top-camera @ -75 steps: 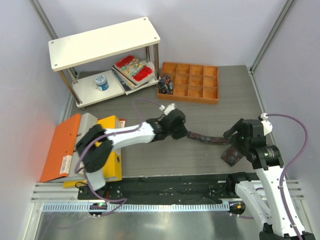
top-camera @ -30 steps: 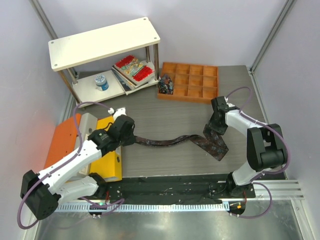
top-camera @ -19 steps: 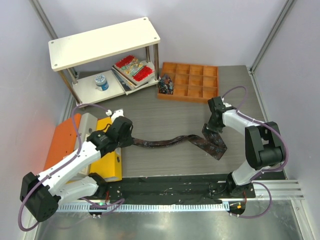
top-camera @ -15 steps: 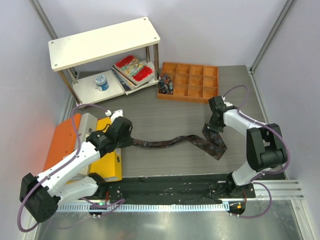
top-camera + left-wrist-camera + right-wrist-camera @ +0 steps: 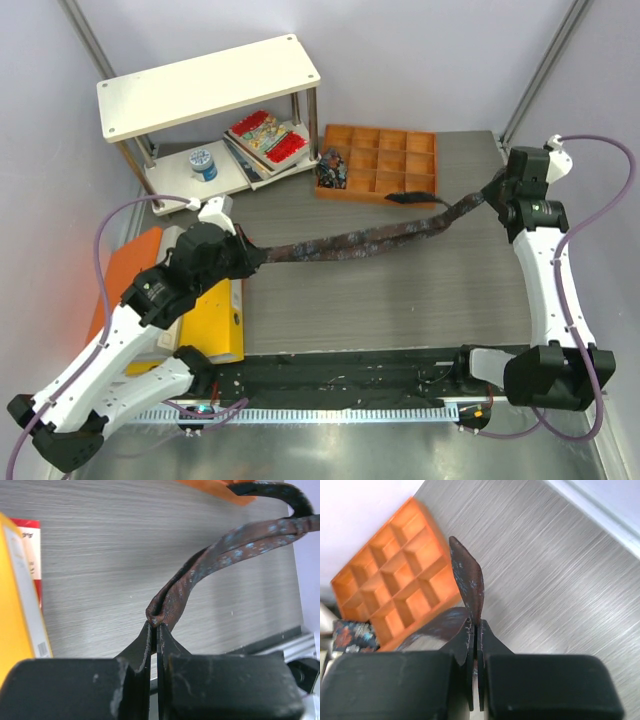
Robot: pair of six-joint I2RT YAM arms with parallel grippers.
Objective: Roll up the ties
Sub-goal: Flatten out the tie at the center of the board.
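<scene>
I will next lower the tie back toward my base with my right gripper and lay the tie's narrow end down.
One dark brown speckled tie (image 5: 370,238) hangs stretched in a nearly straight line above the table. My left gripper (image 5: 248,256) is shut on its folded middle (image 5: 162,611) at the left. My right gripper (image 5: 490,196) is shut on the narrow end near the back right. In the right wrist view the tie's pointed tip (image 5: 467,572) sticks up past the right gripper (image 5: 476,626). In the left wrist view the tie (image 5: 225,555) runs up and away to the right from the left gripper (image 5: 156,626). A dark speckled bundle (image 5: 331,166) lies in the orange tray's left compartment.
The orange compartment tray (image 5: 425,192) sits at the back, just under the tie's right part. A white two-level shelf (image 5: 200,85) holds red patterned books (image 5: 268,135) and a blue spool (image 5: 204,163). Orange (image 5: 120,300) and yellow (image 5: 218,325) binders lie at the left.
The tie lay slack on the table with the right gripper over its narrow end. The right gripper shut on it, both arms rose and drew apart, and the tie is now pulled straight.
</scene>
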